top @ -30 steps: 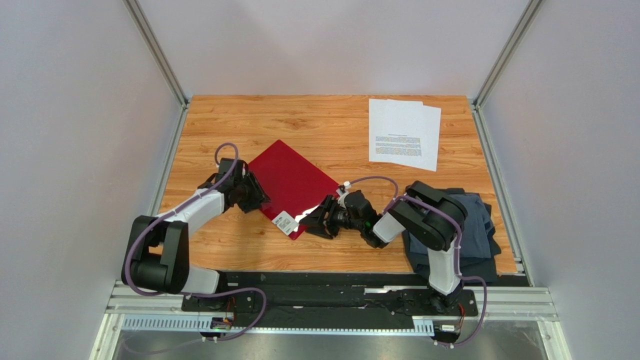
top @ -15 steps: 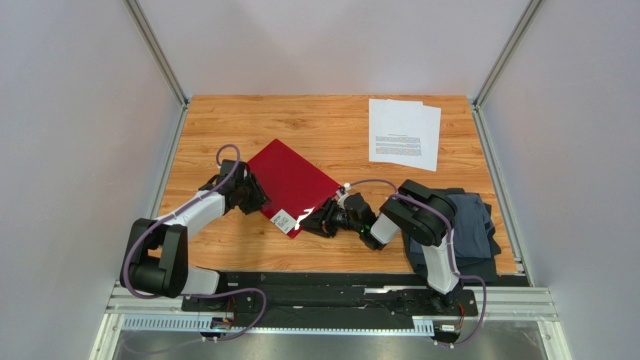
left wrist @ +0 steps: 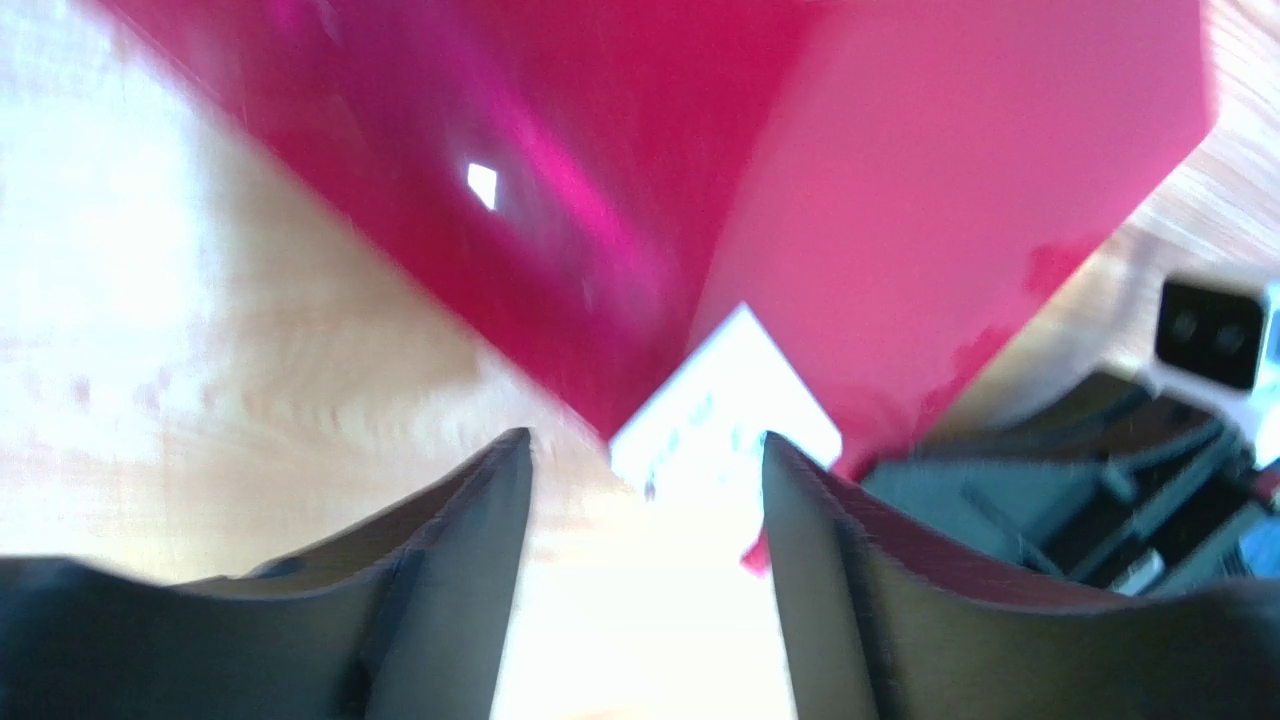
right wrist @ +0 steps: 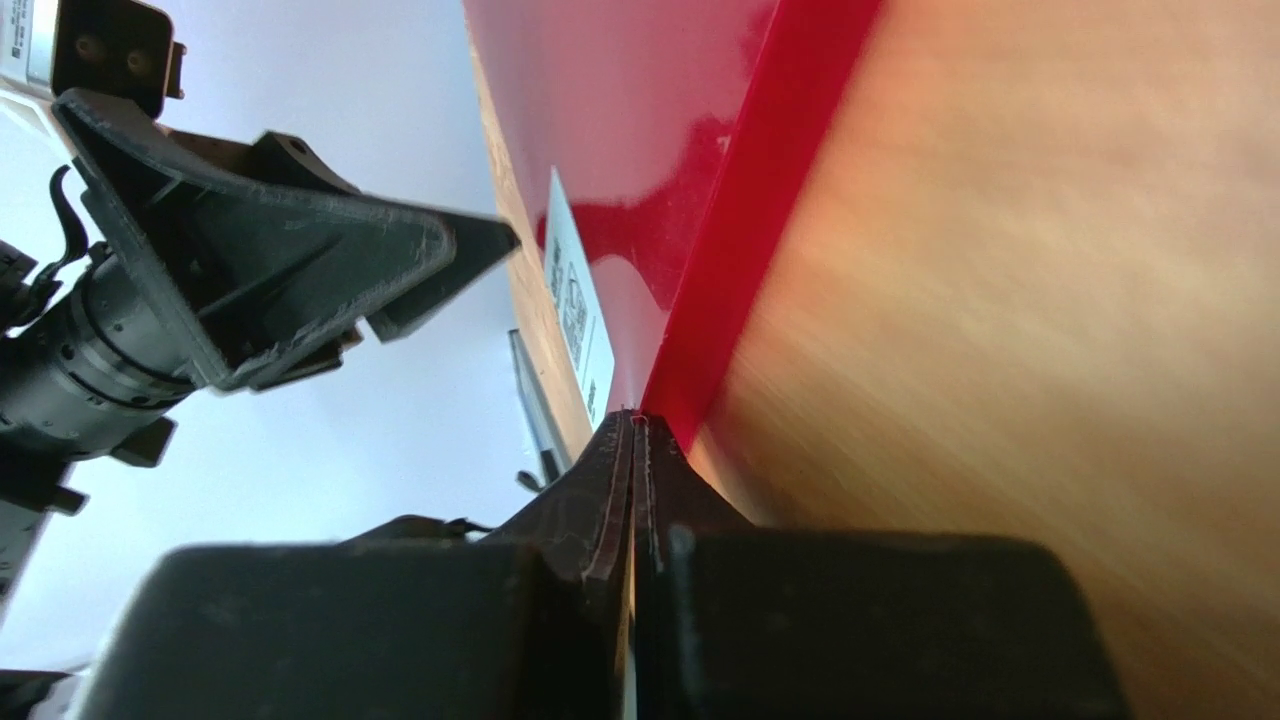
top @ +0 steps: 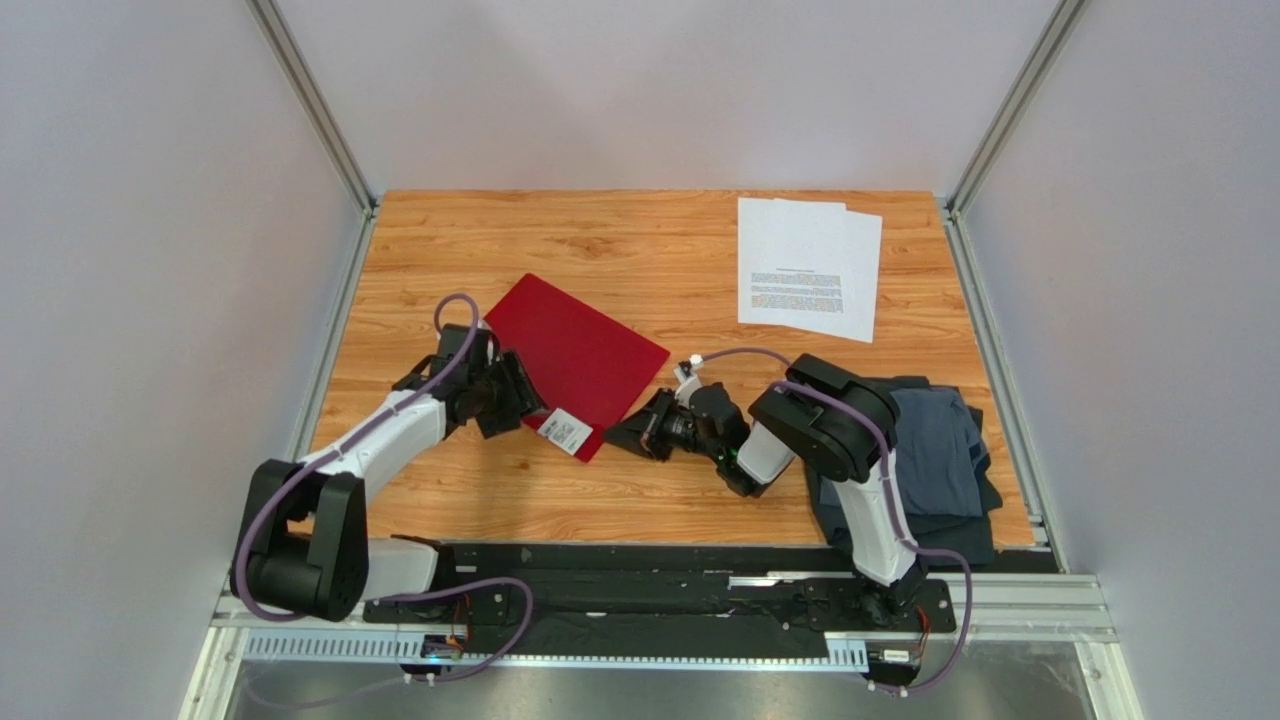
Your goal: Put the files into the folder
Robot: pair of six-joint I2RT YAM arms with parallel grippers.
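Note:
My left gripper will move outward across the red folder onto the folder cover's far edge (top: 610, 321), as my shut right gripper already has the folder's edge by the label.
The red folder (top: 579, 357) lies slanted on the wooden table, with a white label (top: 567, 432) at its near corner. My left gripper (top: 520, 399) is at the folder's left edge and open; in the left wrist view the gripper (left wrist: 643, 450) has the label (left wrist: 721, 408) just beyond its tips and nothing between them. My right gripper (top: 637, 429) is at the folder's near right edge. In the right wrist view that gripper (right wrist: 636, 423) is shut, and the folder's edge (right wrist: 751, 225) runs into the closed tips. The files (top: 809, 267) lie flat at the back right, overlapping.
A dark grey-blue folded cloth (top: 939, 450) lies at the right, partly under the right arm. Metal frame posts stand at the table's back corners, and pale walls close in both sides.
The right gripper has closed at the folder's near edge. The folder has shifted and turned toward the back left. The left gripper followed along its left edge and widened a little.

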